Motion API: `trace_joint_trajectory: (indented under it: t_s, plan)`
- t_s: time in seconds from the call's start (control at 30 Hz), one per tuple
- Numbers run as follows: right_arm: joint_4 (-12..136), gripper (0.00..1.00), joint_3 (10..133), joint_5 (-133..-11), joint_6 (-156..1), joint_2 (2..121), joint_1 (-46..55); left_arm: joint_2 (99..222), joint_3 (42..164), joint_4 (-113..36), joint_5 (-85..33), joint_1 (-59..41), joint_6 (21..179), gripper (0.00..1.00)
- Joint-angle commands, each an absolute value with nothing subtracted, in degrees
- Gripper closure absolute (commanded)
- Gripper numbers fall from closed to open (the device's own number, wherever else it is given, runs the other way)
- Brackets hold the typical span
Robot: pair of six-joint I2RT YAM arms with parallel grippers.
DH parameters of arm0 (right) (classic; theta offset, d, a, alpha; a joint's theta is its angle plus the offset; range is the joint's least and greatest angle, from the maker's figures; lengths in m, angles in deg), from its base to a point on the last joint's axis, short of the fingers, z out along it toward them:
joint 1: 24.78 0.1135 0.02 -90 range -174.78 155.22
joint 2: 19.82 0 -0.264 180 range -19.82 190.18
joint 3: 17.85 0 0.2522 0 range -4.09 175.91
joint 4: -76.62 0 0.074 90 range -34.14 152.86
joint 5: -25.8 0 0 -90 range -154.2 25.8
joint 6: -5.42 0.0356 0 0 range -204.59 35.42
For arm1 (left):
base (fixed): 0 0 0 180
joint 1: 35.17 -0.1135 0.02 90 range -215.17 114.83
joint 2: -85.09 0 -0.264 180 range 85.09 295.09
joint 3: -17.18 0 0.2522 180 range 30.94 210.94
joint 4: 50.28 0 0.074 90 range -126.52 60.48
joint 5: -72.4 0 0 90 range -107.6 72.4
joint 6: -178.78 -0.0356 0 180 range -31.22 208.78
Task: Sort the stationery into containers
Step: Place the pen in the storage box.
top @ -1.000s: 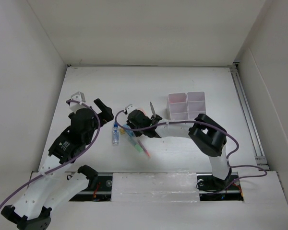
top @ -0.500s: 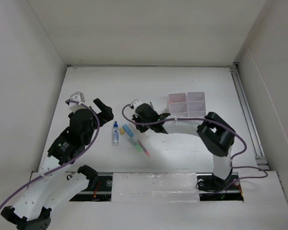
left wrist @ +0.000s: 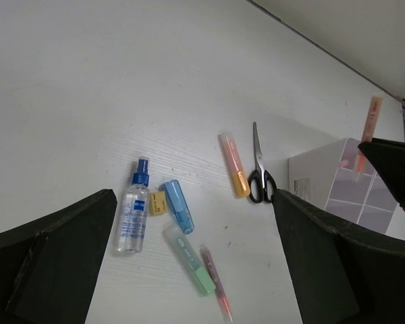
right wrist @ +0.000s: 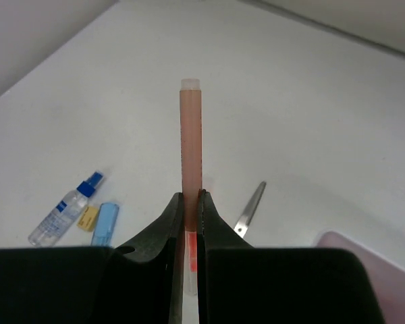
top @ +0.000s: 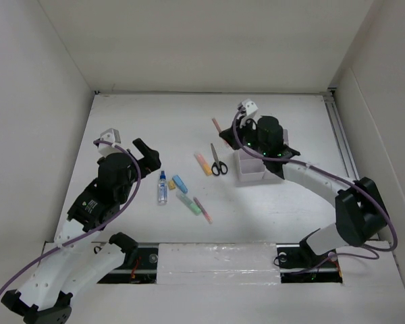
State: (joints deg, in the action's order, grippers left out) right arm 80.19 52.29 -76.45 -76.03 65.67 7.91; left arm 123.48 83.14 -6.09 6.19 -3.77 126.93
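Next I will move my right gripper to the right in the top view and down, since the white box's far section lies below it on that side.
My right gripper (top: 237,132) is shut on a thin pink pen (top: 216,125) and holds it above the table beside the white box (top: 251,173); the pen (right wrist: 190,145) sticks out past the fingertips. The arm hides most of the boxes. On the table lie the black-handled scissors (top: 217,160), an orange marker (top: 203,164), a blue marker (top: 179,183), a green marker (top: 189,202), another pink pen (top: 202,210) and the clear bottle with blue cap (top: 162,187). My left gripper (top: 146,154) is open and empty, left of the bottle.
A small yellow piece (top: 171,185) lies between the bottle and the blue marker. White walls close in the table on the left, back and right. In the left wrist view the box (left wrist: 337,185) stands right of the scissors (left wrist: 258,169).
My right gripper has lifted the pink pen from the pile and swung right and back to the boxes, uncovering the scissors and orange marker. The left arm has not moved.
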Motion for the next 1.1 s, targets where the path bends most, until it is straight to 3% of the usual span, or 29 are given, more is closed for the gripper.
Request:
trace_joint_trajectory:
  t_s: [0.0,0.57,1.07]
  plan:
    - [92.1,1.00,48.9,-89.4,-80.4,63.1,3.1,123.0,83.4,-8.7,4.6,-3.7,125.3,0.00]
    - [97.8,1.00,50.0,-115.0,-87.5,69.4,-12.8,123.0,81.7,-14.0,-7.9,-3.7,119.2,0.00]
    - [81.9,1.00,58.9,-117.5,-100.1,74.7,-15.6,124.0,81.7,-15.1,-10.2,-3.7,117.5,0.00]
